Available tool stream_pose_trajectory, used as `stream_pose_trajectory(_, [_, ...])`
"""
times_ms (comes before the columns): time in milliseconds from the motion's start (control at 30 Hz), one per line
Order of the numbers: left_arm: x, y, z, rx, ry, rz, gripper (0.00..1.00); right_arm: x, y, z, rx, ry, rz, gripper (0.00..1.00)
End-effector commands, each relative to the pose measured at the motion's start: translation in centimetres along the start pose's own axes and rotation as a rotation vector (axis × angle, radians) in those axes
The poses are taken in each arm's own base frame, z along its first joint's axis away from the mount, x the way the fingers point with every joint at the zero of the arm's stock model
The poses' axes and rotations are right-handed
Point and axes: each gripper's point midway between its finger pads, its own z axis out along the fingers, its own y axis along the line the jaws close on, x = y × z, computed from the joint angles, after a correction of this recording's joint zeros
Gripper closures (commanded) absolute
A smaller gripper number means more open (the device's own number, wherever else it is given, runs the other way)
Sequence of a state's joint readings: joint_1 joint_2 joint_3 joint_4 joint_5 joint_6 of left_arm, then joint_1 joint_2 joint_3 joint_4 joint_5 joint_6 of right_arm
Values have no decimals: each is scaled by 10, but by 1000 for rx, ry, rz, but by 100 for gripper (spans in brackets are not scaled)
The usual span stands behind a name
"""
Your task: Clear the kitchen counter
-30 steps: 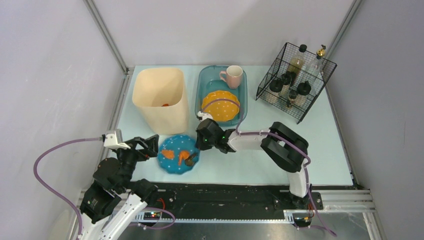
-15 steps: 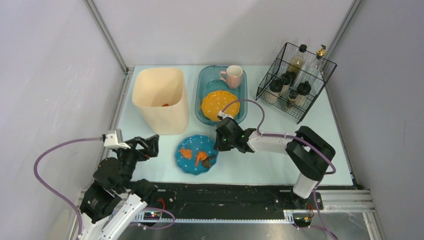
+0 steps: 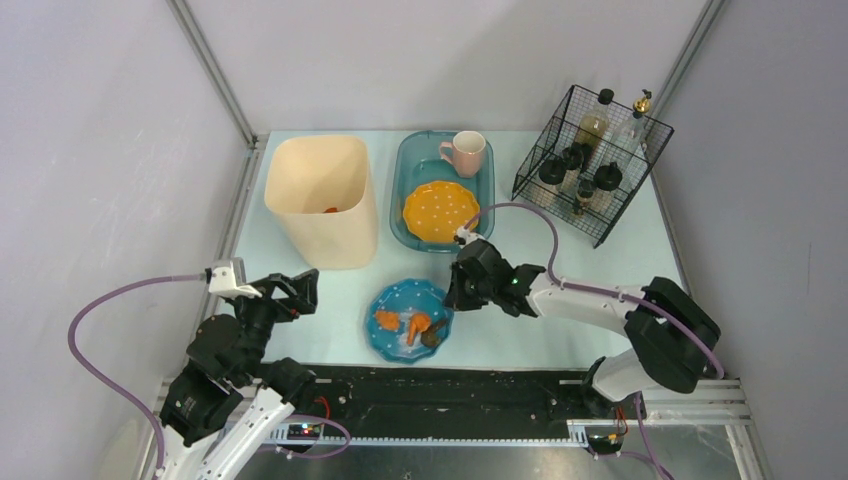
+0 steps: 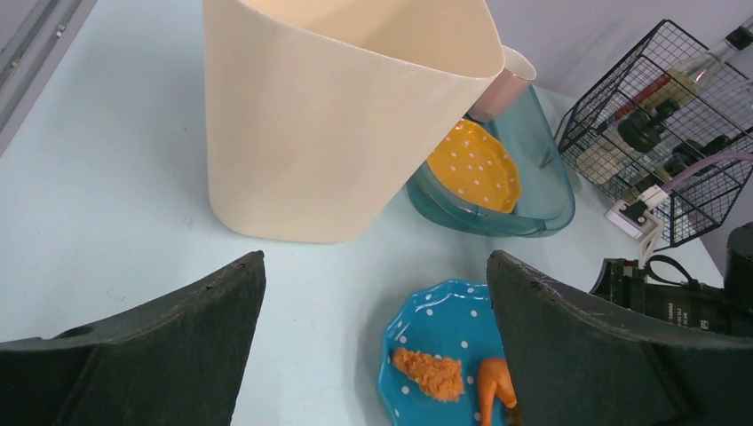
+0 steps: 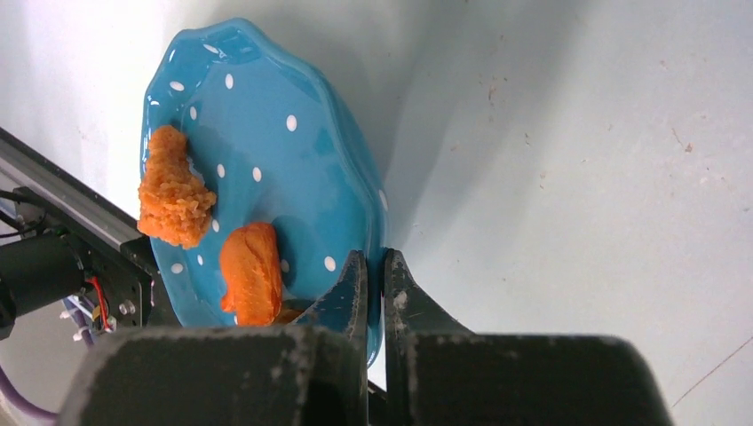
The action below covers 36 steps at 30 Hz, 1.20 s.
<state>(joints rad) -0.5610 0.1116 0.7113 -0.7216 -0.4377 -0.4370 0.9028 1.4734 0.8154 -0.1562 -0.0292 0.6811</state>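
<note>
My right gripper holds the plate, and the plate's shadow shows it raised. Next I will move the gripper down and slightly back, put the plate on the counter near the counter's front edge (image 3: 447,346) and let go.
The pale light-blue kitchen counter (image 3: 560,250) has a blue polka-dot plate (image 3: 410,320) held just above it, near its front edge. On the plate lie a breaded piece (image 5: 173,191), an orange piece (image 5: 251,275) and a small dark bit. My right gripper (image 3: 447,300) is shut on the plate's right rim; in the right wrist view the jaws (image 5: 375,262) pinch the rim and the plate (image 5: 257,133) casts a shadow on the counter. My left gripper (image 3: 300,290) is open and empty, left of the plate, which shows between its fingers (image 4: 435,333).
A tall cream bin (image 3: 320,200) stands at the back left. A teal basin (image 3: 405,190) beside it holds an orange dotted plate (image 3: 440,210) and a pink mug (image 3: 466,152). A black wire basket (image 3: 590,160) with bottles stands at the back right.
My right gripper has pulled the blue plate to the right and toward the front edge, away from the left gripper. The left arm has not moved.
</note>
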Motion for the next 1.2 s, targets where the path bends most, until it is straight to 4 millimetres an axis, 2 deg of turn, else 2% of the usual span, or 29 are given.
stream_pose_trajectory(0, [3,-4,3,11,18,-1,2,-39,53,-29,-218,-121,44,100])
stream_pose_trajectory(267, [4,-4,3,10,19,-2,2,-26,44,-17,-184,-138,89,100])
stream_pose_trajectory(633, [4,-4,3,12,22,-1,2,6,14,12,-67,-134,161,100])
stream_pose_trajectory(1033, [6,-6,4,16,33,2,2,27,3,23,-13,-90,135,100])
stream_pose_trajectory(1167, [7,-6,5,16,37,4,2,30,-1,22,1,-79,112,83])
